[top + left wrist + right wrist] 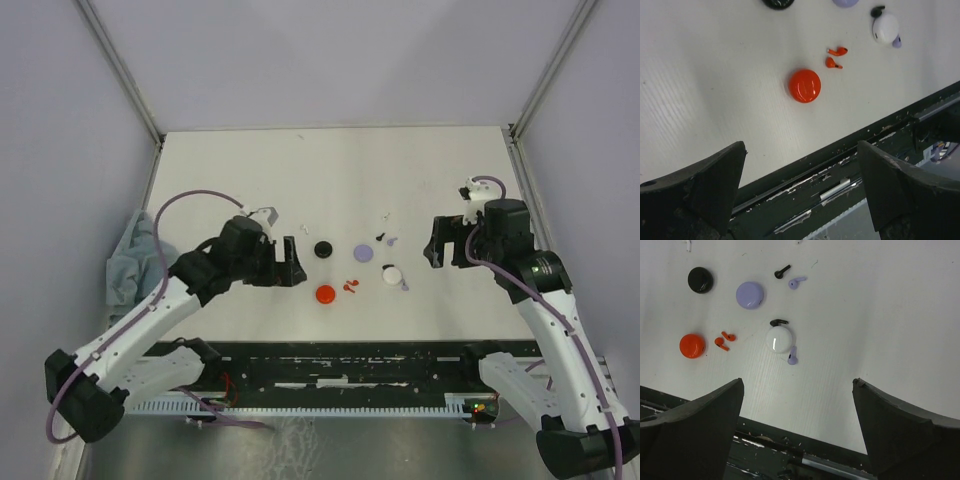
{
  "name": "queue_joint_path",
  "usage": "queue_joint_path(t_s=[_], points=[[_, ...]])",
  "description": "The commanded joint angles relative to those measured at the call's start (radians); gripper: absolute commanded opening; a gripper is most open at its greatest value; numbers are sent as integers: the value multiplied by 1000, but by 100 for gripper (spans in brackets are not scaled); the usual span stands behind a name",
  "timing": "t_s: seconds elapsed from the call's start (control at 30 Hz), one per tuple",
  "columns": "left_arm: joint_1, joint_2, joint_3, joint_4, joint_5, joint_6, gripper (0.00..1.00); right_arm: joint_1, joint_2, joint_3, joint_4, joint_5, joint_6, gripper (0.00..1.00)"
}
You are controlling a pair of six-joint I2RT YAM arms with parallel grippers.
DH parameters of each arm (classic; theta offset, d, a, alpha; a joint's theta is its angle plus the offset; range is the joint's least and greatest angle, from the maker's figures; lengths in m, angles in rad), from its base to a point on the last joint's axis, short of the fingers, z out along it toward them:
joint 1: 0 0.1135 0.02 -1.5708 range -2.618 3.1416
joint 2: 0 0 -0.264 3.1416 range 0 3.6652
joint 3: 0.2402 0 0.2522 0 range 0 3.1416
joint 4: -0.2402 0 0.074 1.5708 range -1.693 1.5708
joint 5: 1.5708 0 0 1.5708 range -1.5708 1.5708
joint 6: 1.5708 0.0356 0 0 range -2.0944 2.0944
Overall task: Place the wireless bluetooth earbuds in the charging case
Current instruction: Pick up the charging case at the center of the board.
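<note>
The left gripper moves to the right in the top view and down around the red case's sides next, since the red case lies shut beside matching earbuds.
Several round charging cases lie shut mid-table: black, lavender, white and red. Two red earbuds lie just right of the red case. A black earbud and a lavender earbud touch the white case. Another black earbud and a lavender one lie farther back. My left gripper hangs open left of the cases, my right gripper open to their right; both are empty.
A grey cloth is bunched at the table's left edge. A dark scuffed rail runs along the near edge, between the arm bases. Pale walls and metal posts enclose the table. Small white bits lie behind the cases.
</note>
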Motion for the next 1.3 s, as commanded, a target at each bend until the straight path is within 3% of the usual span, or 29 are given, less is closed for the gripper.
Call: queue_joint_path(t_s=[0.0, 0.17, 0.37, 0.73, 1.1, 1.27], points=[[-181, 109, 33, 43, -148, -90, 99, 7, 12, -8, 36, -73, -18, 99], [-348, 308, 128, 23, -289, -112, 99, 7, 15, -30, 37, -102, -19, 99], [-429, 526, 252, -21, -392, -110, 99, 6, 34, -39, 37, -138, -13, 99], [-447, 702, 301, -10, -436, -148, 93, 11, 50, -42, 39, -141, -7, 99], [-448, 790, 306, 35, -425, -155, 78, 20, 59, -47, 45, -134, -2, 99], [-447, 817, 299, 61, -432, -159, 75, 24, 60, -50, 42, -132, -2, 99]])
